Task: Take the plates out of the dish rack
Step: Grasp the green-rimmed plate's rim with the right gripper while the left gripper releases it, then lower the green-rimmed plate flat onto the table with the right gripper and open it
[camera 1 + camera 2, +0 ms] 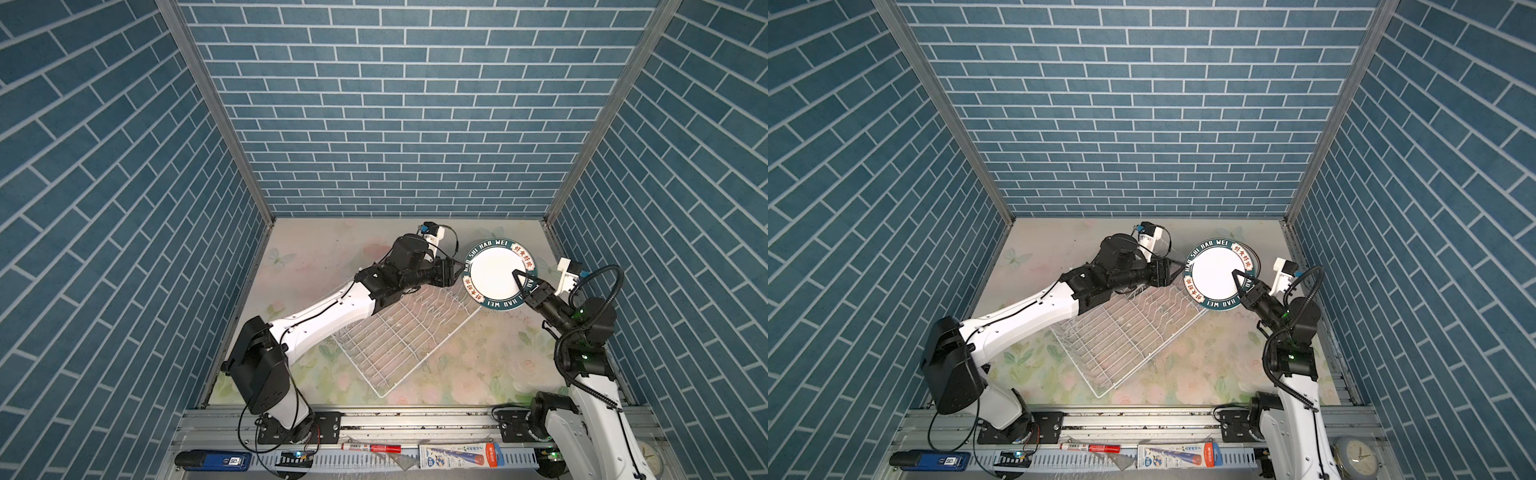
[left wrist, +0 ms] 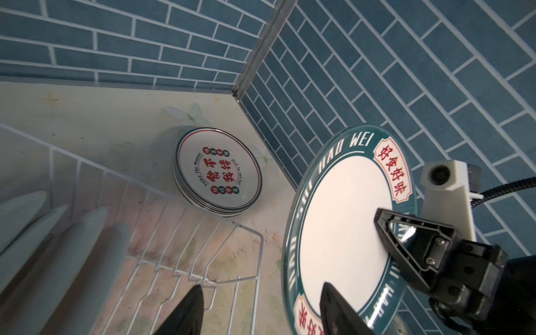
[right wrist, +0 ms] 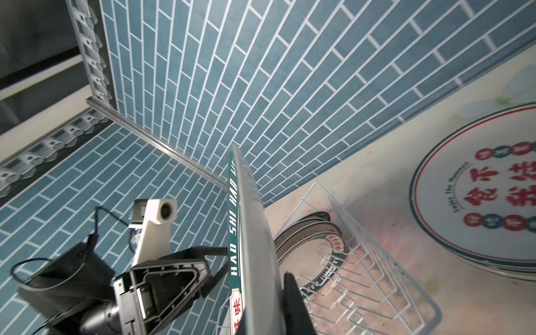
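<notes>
I should move my right gripper back down to the tabletop beside the rack, short of the stack, while tilting the plate flatter, and let go of the plate's rim. That spot is empty.
A green-rimmed plate (image 1: 494,272) lettered "HAO SHI HAO WEI" hangs tilted over the far right corner of the dish rack (image 1: 386,345). My right gripper (image 1: 520,281) is shut on its near-right rim; in the right wrist view the plate (image 3: 252,232) stands edge-on in that gripper (image 3: 261,293). My left gripper (image 1: 456,271) is open at the plate's left rim, its fingertips (image 2: 197,293) apart on either side of the edge. A stack of plates (image 2: 219,171) lies on the table below. Several plates (image 3: 310,232) stand in the rack (image 3: 377,261).
The blue brick wall's corner (image 2: 240,90) is close behind the stack. The left arm (image 1: 332,307) lies across the rack's left half. On the front rail sit a red marker (image 1: 372,448), a pen packet (image 1: 457,455) and a blue device (image 1: 216,460).
</notes>
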Robot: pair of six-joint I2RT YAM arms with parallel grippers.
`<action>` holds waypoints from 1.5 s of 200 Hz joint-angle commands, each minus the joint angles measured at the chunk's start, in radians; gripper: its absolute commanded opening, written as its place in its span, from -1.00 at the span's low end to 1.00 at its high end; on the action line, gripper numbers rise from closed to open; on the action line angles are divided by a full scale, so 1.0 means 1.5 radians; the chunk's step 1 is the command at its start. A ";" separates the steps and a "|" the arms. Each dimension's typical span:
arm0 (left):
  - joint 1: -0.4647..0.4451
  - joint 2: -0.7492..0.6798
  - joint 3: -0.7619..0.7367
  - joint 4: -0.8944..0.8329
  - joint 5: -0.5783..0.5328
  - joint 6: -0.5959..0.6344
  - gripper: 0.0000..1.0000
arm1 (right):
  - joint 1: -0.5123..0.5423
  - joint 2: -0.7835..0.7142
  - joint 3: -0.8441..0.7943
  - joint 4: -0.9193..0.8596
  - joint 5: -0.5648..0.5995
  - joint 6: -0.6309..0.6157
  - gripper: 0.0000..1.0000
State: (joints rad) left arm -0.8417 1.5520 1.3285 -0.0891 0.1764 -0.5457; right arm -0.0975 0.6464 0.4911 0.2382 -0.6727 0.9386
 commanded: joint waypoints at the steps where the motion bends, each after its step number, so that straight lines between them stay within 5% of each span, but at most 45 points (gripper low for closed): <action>1: 0.001 -0.035 -0.019 -0.121 -0.123 0.101 0.38 | -0.009 -0.013 0.081 -0.226 0.122 -0.119 -1.00; 58: 0.001 -0.070 -0.077 -0.186 -0.278 0.171 0.52 | -0.031 -0.038 0.132 -0.478 0.345 -0.195 -1.00; 99: -0.004 -0.070 -0.099 -0.193 -0.306 0.197 0.57 | -0.042 -0.035 0.119 -0.532 0.404 -0.200 -1.00; 157: -0.008 -0.073 -0.114 -0.188 -0.317 0.204 0.55 | -0.045 0.022 0.077 -0.527 0.415 -0.216 -1.00; 198: -0.019 -0.058 -0.115 -0.189 -0.337 0.213 0.56 | -0.046 0.081 0.040 -0.473 0.356 -0.217 -1.00; 207: -0.023 -0.054 -0.114 -0.188 -0.341 0.219 0.85 | -0.046 0.093 0.032 -0.459 0.347 -0.213 -1.00; 218: -0.027 -0.052 -0.114 -0.187 -0.349 0.223 0.95 | -0.046 0.104 0.027 -0.450 0.338 -0.209 -1.00; 300: -0.028 -0.067 -0.137 -0.165 -0.355 0.231 0.97 | -0.051 0.143 -0.024 -0.411 0.297 -0.198 -0.92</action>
State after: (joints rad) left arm -0.8822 1.4651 1.1305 -0.3428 -0.3420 -0.2123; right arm -0.1669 0.8566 0.4911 -0.4038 -0.2043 0.6342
